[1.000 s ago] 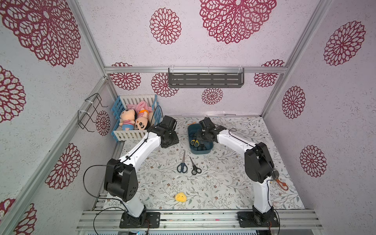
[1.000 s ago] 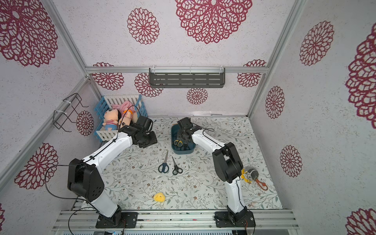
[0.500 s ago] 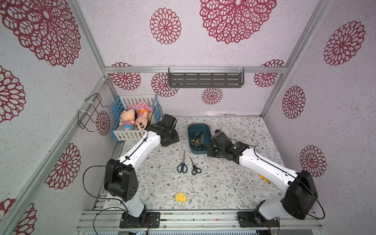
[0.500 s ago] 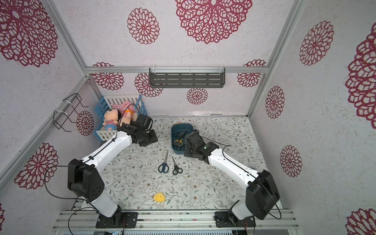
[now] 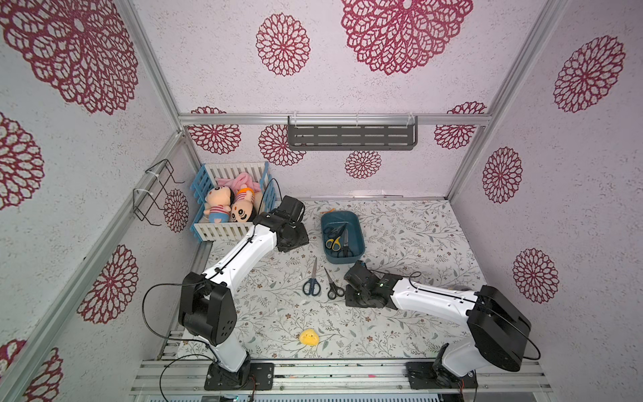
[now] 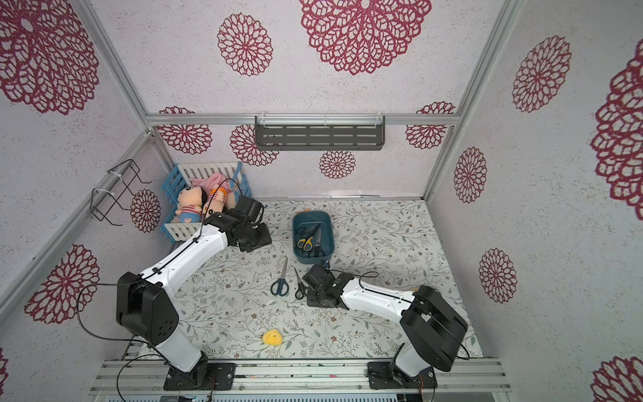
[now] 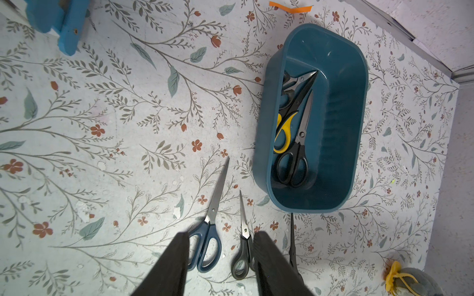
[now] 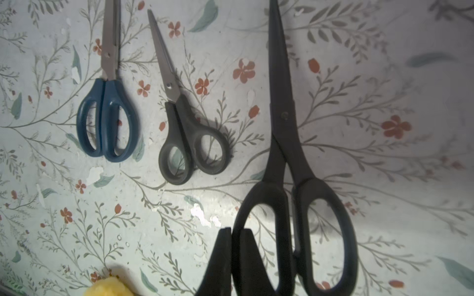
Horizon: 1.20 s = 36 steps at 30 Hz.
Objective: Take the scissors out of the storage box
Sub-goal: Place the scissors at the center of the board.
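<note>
The handle loop goes outward and down next and my right gripper releases it, since bare tabletop beside the small black scissors lies below and slightly outward.
The teal storage box stands at mid-table and holds yellow-and-black scissors and black pairs. In front of it, dark blue scissors and small black scissors lie on the table. My right gripper is shut on a handle loop of large black scissors, low over the table beside the small pair. My left gripper is open and holds nothing; it hangs left of the box, by the crate.
A blue-and-white crate with dolls sits at the back left. A yellow toy lies near the front edge. A grey shelf hangs on the back wall, a wire rack on the left wall.
My right arm has swung from over the storage box toward the front, carrying the large black scissors down beside the two pairs on the table. The left arm has not moved.
</note>
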{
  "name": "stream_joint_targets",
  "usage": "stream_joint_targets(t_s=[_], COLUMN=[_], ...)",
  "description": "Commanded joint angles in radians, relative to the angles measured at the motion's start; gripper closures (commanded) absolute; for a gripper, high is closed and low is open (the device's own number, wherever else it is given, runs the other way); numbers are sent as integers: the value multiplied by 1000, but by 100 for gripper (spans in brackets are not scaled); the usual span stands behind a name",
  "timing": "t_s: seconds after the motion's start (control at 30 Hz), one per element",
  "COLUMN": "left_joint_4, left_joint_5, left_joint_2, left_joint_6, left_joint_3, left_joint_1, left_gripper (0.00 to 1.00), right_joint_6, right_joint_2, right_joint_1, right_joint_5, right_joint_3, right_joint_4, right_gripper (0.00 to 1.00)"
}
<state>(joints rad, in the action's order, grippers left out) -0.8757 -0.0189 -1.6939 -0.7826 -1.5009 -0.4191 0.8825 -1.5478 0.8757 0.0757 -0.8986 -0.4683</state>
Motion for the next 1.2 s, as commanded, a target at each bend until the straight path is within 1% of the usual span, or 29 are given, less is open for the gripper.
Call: stream_joint_targets(t_s=[0.0, 0.27, 0.4, 0.53, 0.6, 0.67, 0.8, 0.9, 1.07, 1.17], left_joint_4=[-18, -12, 10, 12, 13, 14, 18, 20, 24, 25], left_joint_5=[-25, -39, -35, -46, -50, -54, -52, -49, -48, -49], left_joint_2=[44, 72, 82, 86, 86, 86, 81, 79, 82, 83], left_joint_6=[-6, -10, -22, -20, -15, -14, -14, -15, -18, -20], left_joint_3=[20, 59, 80, 84, 85, 85, 85, 86, 96, 99], left_joint_1=[-4, -5, -5, -5, -5, -5, -4, -4, -4, -4], left_gripper=[58, 57, 57, 57, 57, 58, 57, 58, 57, 57], right_joint_6=[17, -86, -112, -114, -108, -105, -105, -111, -130, -148], right_joint_2=[-34, -107, -127, -143, -155, -162, -171, -174, -152, -130], right_joint_1=[0, -60, -84, -87, -87, -87, -87, -87, -87, -82], right_joint_5=[45, 72, 60, 31, 20, 18, 18, 21, 21, 13], right_joint_3=[-19, -103, -125, -113, -109, -111, -119, -142, -167, -189], right_joint_4=[98, 73, 59, 79, 88, 92, 96, 74, 49, 45], right_gripper=[98, 99, 99, 98, 97, 90, 88, 80, 77, 77])
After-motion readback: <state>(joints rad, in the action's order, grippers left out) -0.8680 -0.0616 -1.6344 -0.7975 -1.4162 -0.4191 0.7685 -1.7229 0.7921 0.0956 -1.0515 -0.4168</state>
